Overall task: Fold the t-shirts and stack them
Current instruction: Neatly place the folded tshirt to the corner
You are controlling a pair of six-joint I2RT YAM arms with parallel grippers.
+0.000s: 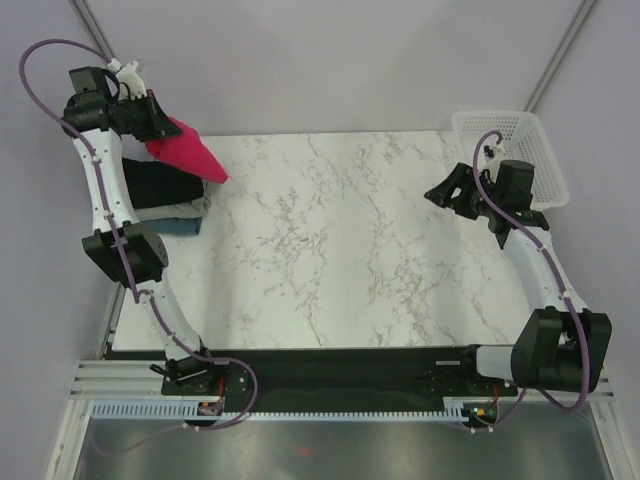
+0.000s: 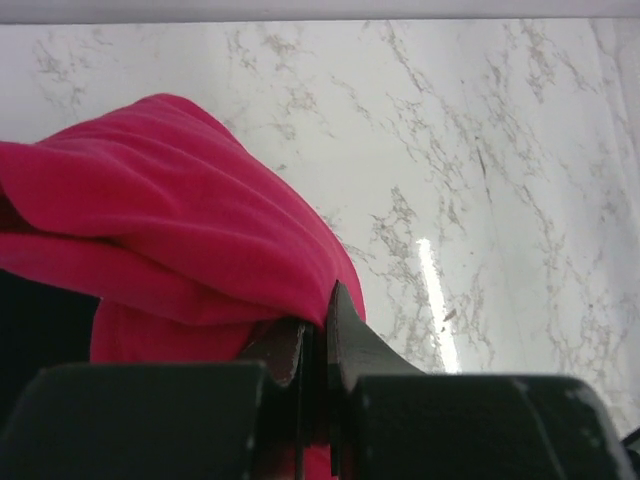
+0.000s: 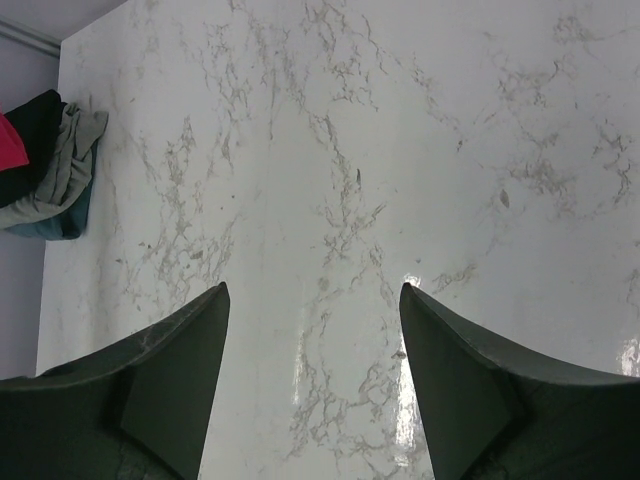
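Note:
My left gripper turns to the left in the top view next and lowers onto the black shirt [image 2: 40, 325] to release, since the red cloth [image 2: 170, 230] sticks past the stack.
My left gripper [image 1: 165, 128] is shut on the crimson-red t-shirt [image 1: 190, 150] and holds it bunched in the air at the table's far left corner, above the stack. In the left wrist view the red cloth [image 2: 170, 230] hangs from the closed fingers [image 2: 345, 330]. The stack below has a black shirt [image 1: 160, 185] on top, then a pale grey-white one [image 1: 188, 209], then a blue one [image 1: 182, 226]; it also shows in the right wrist view [image 3: 50, 170]. My right gripper [image 1: 440, 192] is open and empty over the table's right side.
A white plastic mesh basket [image 1: 510, 150] stands at the back right corner, beside my right arm. The marble tabletop [image 1: 340, 240] spreads between the two arms.

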